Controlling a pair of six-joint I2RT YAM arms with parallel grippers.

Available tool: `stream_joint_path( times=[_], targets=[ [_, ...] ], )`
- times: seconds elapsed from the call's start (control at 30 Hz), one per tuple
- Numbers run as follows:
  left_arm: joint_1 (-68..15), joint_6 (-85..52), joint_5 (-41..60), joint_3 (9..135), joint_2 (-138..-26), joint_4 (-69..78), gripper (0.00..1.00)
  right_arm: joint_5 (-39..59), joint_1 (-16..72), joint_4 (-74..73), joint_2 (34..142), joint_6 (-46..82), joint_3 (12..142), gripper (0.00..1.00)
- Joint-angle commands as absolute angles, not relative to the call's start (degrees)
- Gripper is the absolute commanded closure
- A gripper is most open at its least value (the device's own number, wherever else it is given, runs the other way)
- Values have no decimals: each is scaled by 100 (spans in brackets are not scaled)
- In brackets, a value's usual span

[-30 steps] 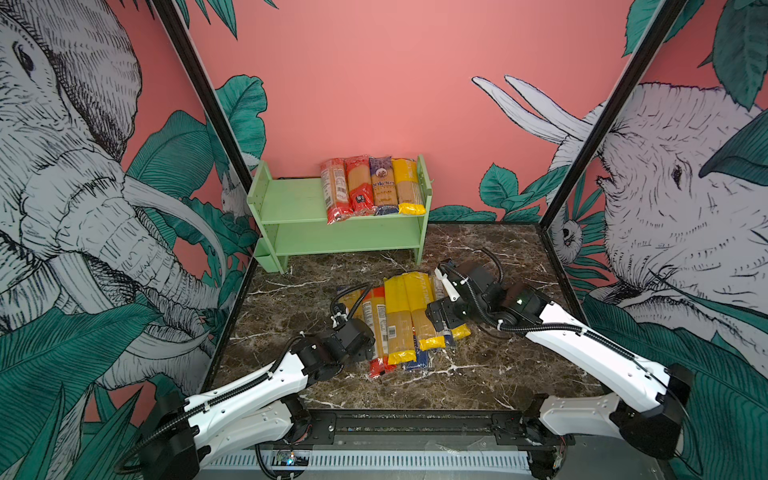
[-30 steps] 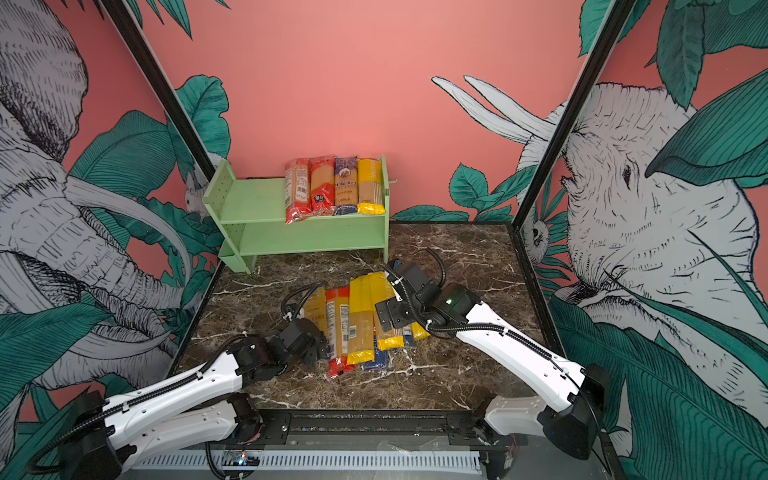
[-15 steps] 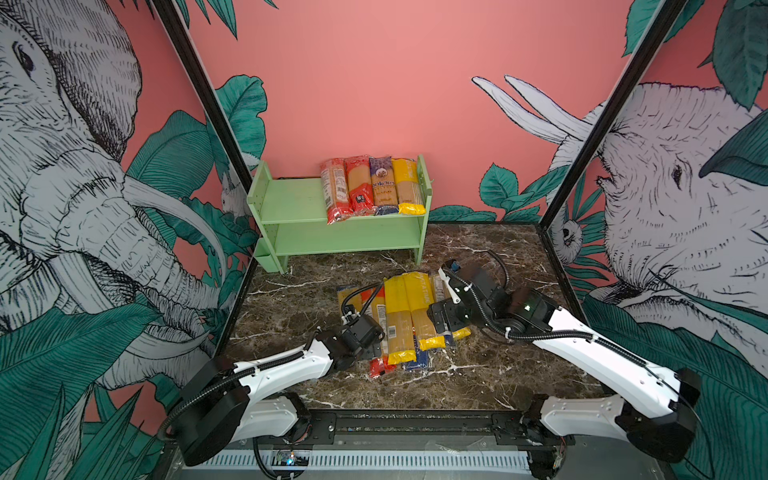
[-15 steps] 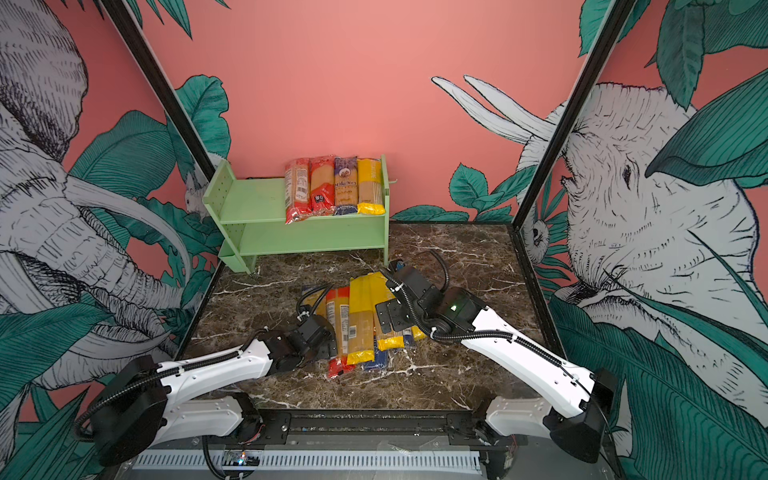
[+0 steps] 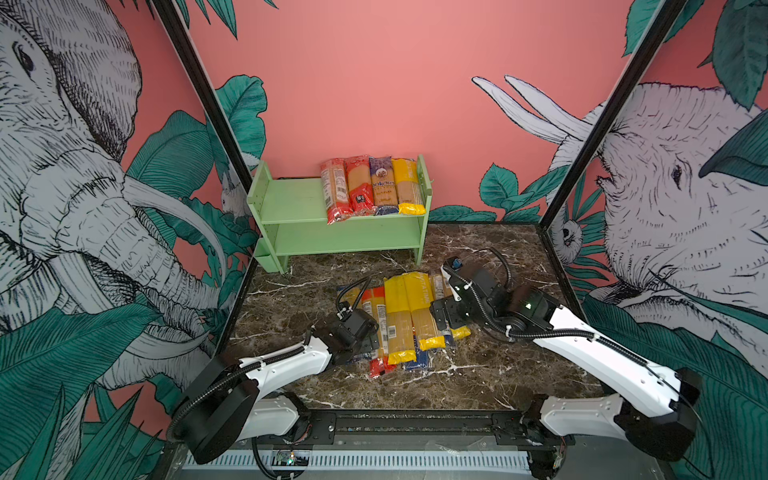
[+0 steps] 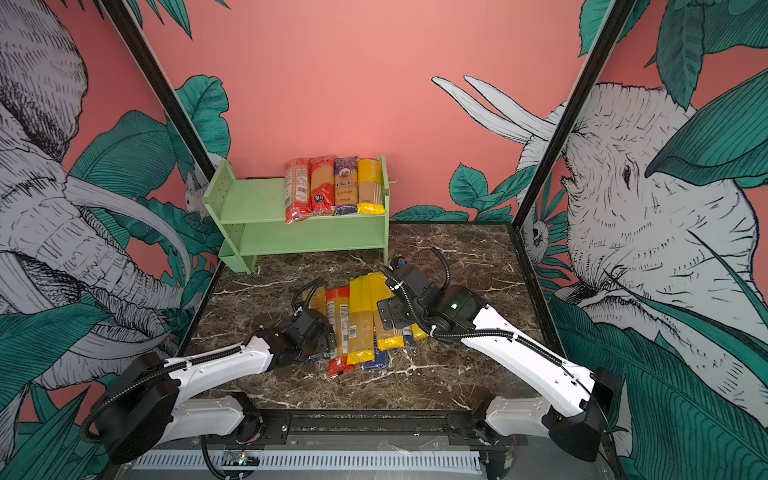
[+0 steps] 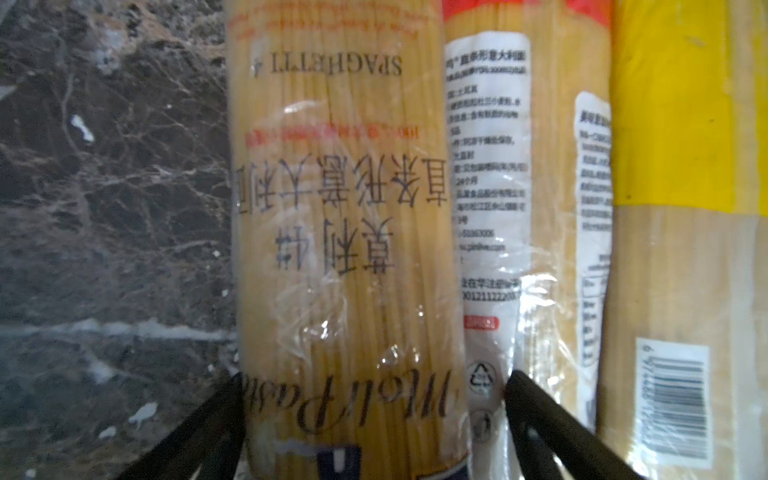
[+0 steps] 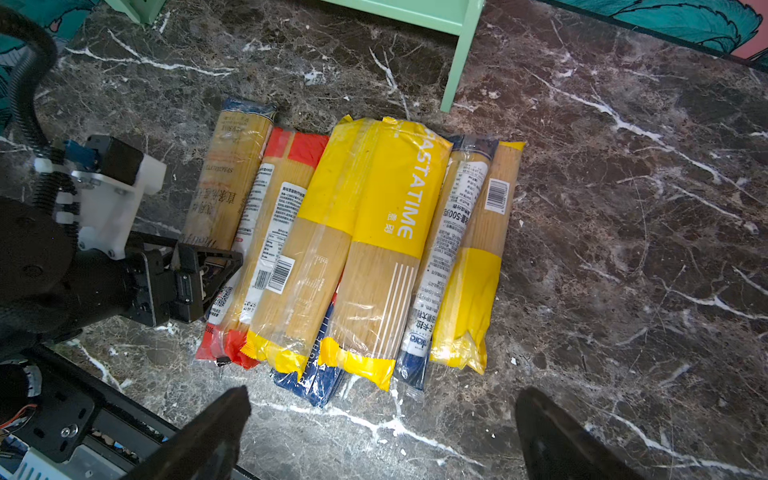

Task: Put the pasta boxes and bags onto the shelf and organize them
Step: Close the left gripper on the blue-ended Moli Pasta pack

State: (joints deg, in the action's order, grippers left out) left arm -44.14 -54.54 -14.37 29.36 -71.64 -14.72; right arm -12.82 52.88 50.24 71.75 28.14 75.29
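My left gripper needs to move gently down and outward, because the clear spaghetti pack's printed middle (image 7: 349, 320) is below and outward of it. Its fingers are already on both sides of the pack.
Several pasta packs (image 5: 405, 316) (image 8: 374, 232) lie side by side in a pile on the marble table, over a dark-blue pack (image 8: 320, 386). My left gripper (image 5: 370, 332) (image 7: 374, 415) is open, low at the pile's left edge. Its fingers (image 7: 523, 399) straddle the near end of the leftmost clear spaghetti pack (image 7: 340, 208) (image 8: 226, 174). My right gripper (image 5: 442, 322) (image 8: 382, 415) hovers open over the pile's right side, holding nothing. The mint-green shelf (image 5: 299, 199) (image 6: 253, 203) stands at the back, with several packs (image 5: 372, 187) (image 6: 334, 187) on the right half of its top board.
The shelf's right leg (image 8: 457, 62) stands close behind the pile. A black frame rail (image 5: 415, 424) runs along the table's front edge. Painted wall panels enclose the table on three sides. The shelf's lower board (image 5: 345, 241) is bare.
The left arm has stretched forward and sunk lower, bringing its gripper a little further onto the pile's left edge. The right arm has hardly moved.
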Motion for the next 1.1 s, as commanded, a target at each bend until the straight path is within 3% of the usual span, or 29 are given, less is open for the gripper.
stream_joint_path(
  times=[0.0, 0.27, 0.5, 0.8, 1.07],
  targets=[
    [-4364, -5658, -1475, 2581, -7219, -1793, 6, -1198, 5312, 4806, 7316, 2748, 7655, 1],
    [-4352, -5888, -1660, 2147, -6493, -2055, 6, -1084, 5298, 4684, 7577, 2628, 7839, 1],
    [-4328, -5832, -1634, 2096, -6503, -2050, 6, -1005, 5290, 4601, 7675, 2655, 7855, 1],
    [-4205, -5721, -1406, 2145, -7284, -1449, 7, -1009, 5252, 4626, 7737, 2638, 7866, 1],
    [-4191, -5687, -1145, 2207, -7908, -1091, 16, -986, 5200, 4599, 7730, 2654, 7775, 1]
  ],
)
